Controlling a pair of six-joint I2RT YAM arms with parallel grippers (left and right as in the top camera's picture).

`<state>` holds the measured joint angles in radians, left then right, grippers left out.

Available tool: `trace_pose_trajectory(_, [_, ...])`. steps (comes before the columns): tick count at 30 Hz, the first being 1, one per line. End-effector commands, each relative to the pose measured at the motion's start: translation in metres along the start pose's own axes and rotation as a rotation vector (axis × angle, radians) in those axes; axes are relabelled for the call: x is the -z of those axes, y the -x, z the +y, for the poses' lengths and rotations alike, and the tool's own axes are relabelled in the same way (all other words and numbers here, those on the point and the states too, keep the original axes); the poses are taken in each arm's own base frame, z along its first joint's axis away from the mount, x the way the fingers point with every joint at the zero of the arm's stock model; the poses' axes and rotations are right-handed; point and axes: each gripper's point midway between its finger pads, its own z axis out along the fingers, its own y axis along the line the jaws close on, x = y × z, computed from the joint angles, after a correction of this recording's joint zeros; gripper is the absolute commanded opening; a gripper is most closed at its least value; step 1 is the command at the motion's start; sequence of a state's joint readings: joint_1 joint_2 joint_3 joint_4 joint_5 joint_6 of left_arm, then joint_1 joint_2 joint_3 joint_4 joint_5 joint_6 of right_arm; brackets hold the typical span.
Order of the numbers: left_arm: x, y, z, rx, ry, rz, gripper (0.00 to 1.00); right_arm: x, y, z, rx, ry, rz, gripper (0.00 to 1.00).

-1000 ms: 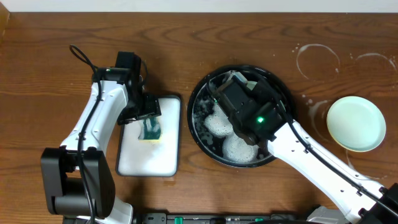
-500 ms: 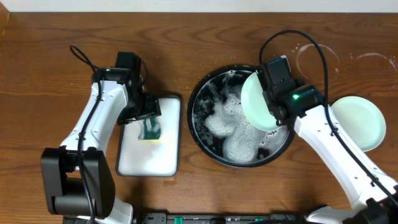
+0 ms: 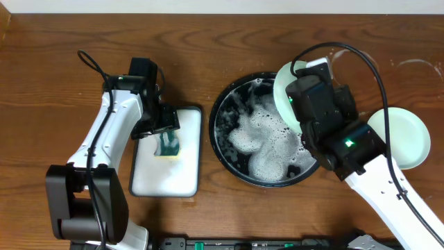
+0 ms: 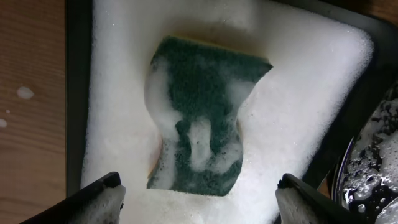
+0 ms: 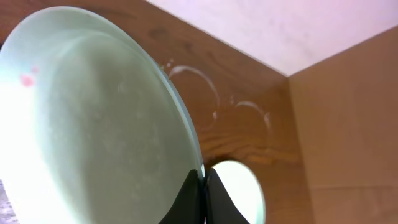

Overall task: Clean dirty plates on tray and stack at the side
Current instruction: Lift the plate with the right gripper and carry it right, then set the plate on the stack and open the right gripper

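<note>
My right gripper holds the tilted plate and should next swing away from the black tray [image 3: 225, 149], then lower the plate onto the second mint plate on the wood.
The black round tray [image 3: 225, 149] holds soapy foam at the table's centre. My right gripper [image 5: 203, 180] is shut on the rim of a pale mint plate [image 5: 93, 124], held tilted above the tray's right edge; it shows in the overhead view [image 3: 283, 87] too. A small red speck sits near its upper left. A second mint plate [image 3: 406, 135] lies on the bare wood at the right, also seen in the right wrist view [image 5: 239, 190]. My left gripper [image 4: 199, 199] is open above a green sponge [image 4: 199, 121]. The yellow plate is not in view.
The sponge lies in a foamy white rectangular tray [image 3: 166, 173] left of the black tray. Whitish ring stains [image 3: 354, 66] mark the wood at the far right. A pale wall edge shows behind the table in the right wrist view.
My right gripper has lifted the mint plate out of the foam and carried it right, over the tray's right rim. The left arm has not moved.
</note>
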<state>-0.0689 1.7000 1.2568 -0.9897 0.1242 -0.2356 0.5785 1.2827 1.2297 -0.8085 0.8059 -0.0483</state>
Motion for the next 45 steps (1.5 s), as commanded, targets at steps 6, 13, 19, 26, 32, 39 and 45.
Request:
trace_pose_trajectory(6, [-0.002, -0.001, 0.003, 0.002, 0.013, 0.008, 0.81, -0.004, -0.012, -0.014, -0.208, -0.047, 0.052, 0.01])
trace_pose_trajectory(13, [-0.002, -0.001, 0.003, 0.002, 0.013, 0.008, 0.81, -0.043, -0.062, -0.027, -0.676, 0.225, 0.308, 0.01])
trace_pose_trajectory(19, [-0.002, -0.001, 0.003, 0.002, 0.012, 0.007, 0.81, -0.071, -0.102, -0.077, -0.976, 0.313, 0.401, 0.01])
trace_pose_trajectory(26, [-0.002, -0.001, 0.003, 0.002, 0.012, 0.007, 0.81, -0.096, -0.187, -0.122, -1.189, 0.177, 0.595, 0.01])
trace_pose_trajectory(32, [-0.002, -0.001, 0.003, 0.001, 0.013, 0.008, 0.81, -0.114, -0.262, -0.123, -1.279, 0.111, 0.807, 0.01])
trace_pose_trajectory(39, [-0.002, -0.001, 0.003, 0.002, 0.012, 0.007, 0.81, -0.13, -0.301, -0.127, -1.403, 0.133, 0.855, 0.23])
trace_pose_trajectory(45, [-0.002, -0.001, 0.003, 0.002, 0.013, 0.008, 0.81, -0.125, -0.23, -0.118, -1.382, 0.48, 0.584, 0.65])
